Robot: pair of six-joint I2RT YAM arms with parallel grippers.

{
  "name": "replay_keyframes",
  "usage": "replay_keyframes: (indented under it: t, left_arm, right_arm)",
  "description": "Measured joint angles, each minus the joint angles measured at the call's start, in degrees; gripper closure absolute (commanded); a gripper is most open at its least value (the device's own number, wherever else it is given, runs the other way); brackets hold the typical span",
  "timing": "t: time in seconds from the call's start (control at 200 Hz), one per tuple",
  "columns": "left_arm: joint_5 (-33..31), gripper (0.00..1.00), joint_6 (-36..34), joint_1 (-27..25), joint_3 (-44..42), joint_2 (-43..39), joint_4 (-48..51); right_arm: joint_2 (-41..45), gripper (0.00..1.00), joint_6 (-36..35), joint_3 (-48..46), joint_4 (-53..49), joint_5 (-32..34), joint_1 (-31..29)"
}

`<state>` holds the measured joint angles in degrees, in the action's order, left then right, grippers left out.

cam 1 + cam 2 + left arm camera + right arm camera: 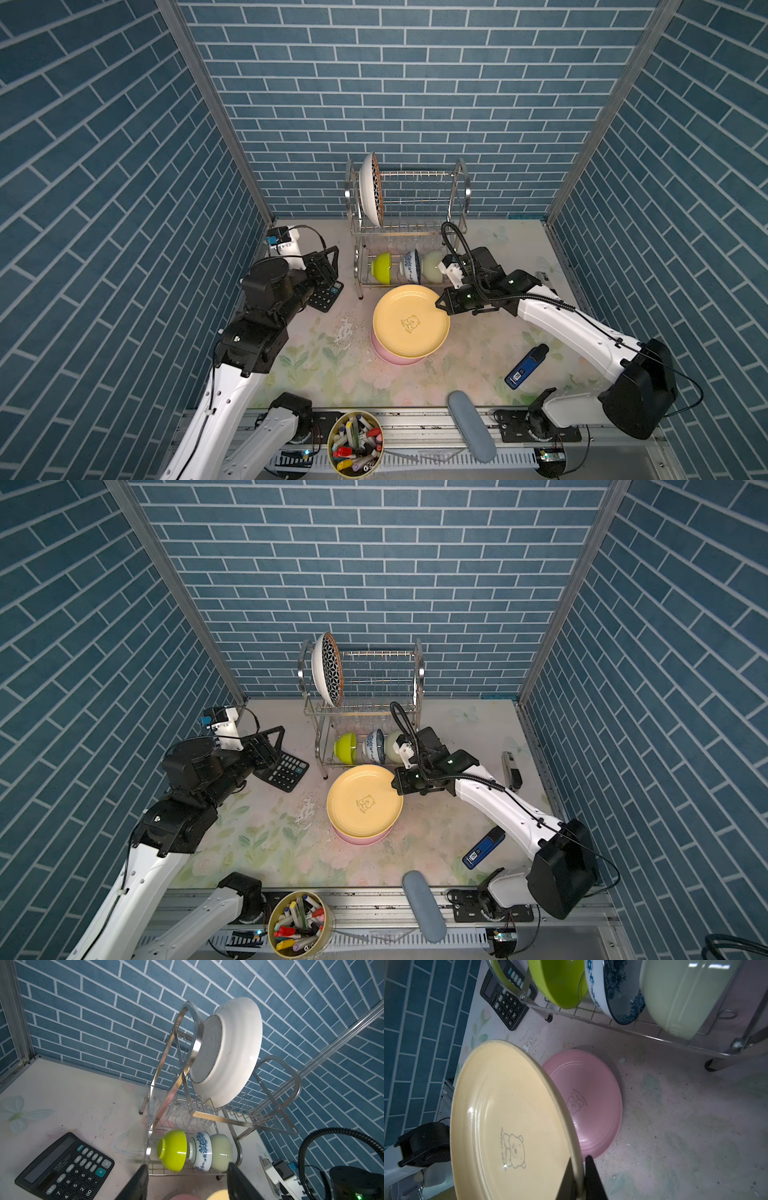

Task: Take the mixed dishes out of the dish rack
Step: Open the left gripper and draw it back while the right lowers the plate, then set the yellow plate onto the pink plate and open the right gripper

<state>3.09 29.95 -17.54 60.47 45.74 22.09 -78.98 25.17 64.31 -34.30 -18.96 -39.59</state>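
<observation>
I will lower the yellow plate onto the pink plate (588, 1106) with my right gripper next, and let go of the yellow plate's rim.
The steel dish rack (461, 183) stands at the back wall. A star-patterned bowl (371, 189) stands on edge in its upper tier. On the lower tier lie a lime bowl (381, 268), a blue-on-white bowl (410, 266) and a pale-green bowl (431, 266), with clear tumblers (204, 1118) behind them. My right gripper (580, 1159) is shut on the rim of the yellow plate (410, 322) and holds it tilted over the pink plate (589, 1093) lying on the table. My left gripper (188, 1165) is open and empty, left of the rack above the calculator.
A black calculator (284, 771) lies left of the rack. A blue device (525, 365) and a grey-blue case (471, 426) lie at the front right. The tub of markers (355, 442) sits on the front rail. A black-and-white stapler-like thing (511, 769) lies near the right wall.
</observation>
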Motion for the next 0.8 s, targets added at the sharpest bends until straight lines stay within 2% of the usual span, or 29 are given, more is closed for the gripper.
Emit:
replay_keyframes:
  t: [0.09, 0.18, 0.305, 0.45, 0.8]
  left_arm:
    - [-0.1, 0.36, 0.1, 0.0, -1.0, 0.3, -0.9]
    - [-0.1, 0.23, 0.2, 0.0, -2.8, 0.2, -2.6]
    - [0.1, 0.12, 1.3, 0.0, -6.3, -0.5, -6.2]
    - [0.2, 0.01, 1.4, 0.0, -7.8, -1.5, -9.4]
    - [0.9, 0.0, 1.4, 0.0, -9.9, -2.0, -13.9]
  right_arm:
    - [0.0, 1.0, 2.1, -3.0, 3.5, 1.2, -0.6]
    - [0.1, 1.0, 5.1, -7.2, 8.1, 3.2, -1.1]
    - [0.1, 1.0, 8.5, -12.2, 13.0, 6.3, -1.4]
    - [-0.8, 1.0, 9.7, -12.9, 16.7, 8.4, -1.4]
    - [-8.7, 1.0, 10.0, -12.9, 21.7, 7.8, -1.9]
